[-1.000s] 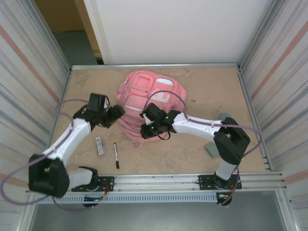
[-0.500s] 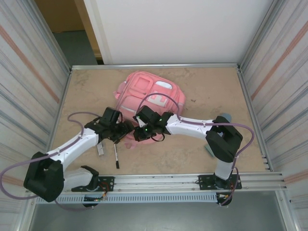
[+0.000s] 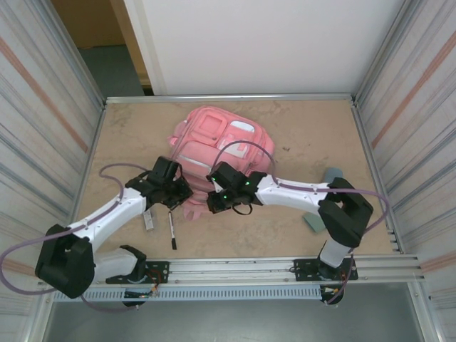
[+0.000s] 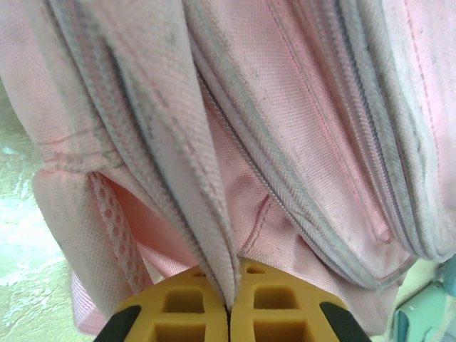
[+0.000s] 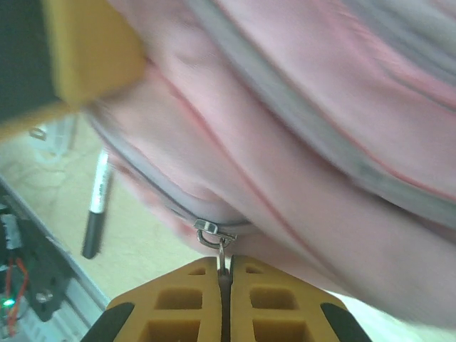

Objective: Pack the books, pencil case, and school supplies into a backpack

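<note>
My right gripper pulls the slider [image 5: 214,231] outward along the seam to the backpack's side facing the pencil case and releases it next, since the slider is only partway.
The pink backpack [image 3: 217,146] lies flat at the middle of the table. My left gripper [image 3: 182,194] is at its near-left edge, shut on a fold of the zip seam [image 4: 214,235]. My right gripper [image 3: 214,201] is just to the right of it, shut on the metal zipper pull [image 5: 223,255] that hangs from the slider [image 5: 214,231]. The black pen [image 3: 172,229] and the whitish-grey bar [image 3: 147,218] lie on the table near the left arm. The grey-green flat piece [image 3: 311,222] and the blue-grey pencil case [image 3: 332,174] lie beside the right arm. The yellow book is hidden.
Corrugated walls close in the table on the left and right, and a white wall stands behind it. A metal rail [image 3: 285,265] runs along the near edge. Purple cables loop over both arms. Bare tabletop lies at the back right [image 3: 320,135].
My left gripper swung from the backpack's left side to its near edge and shut on the seam. My right gripper, holding the zipper pull, moved left and then back slightly to the right.
</note>
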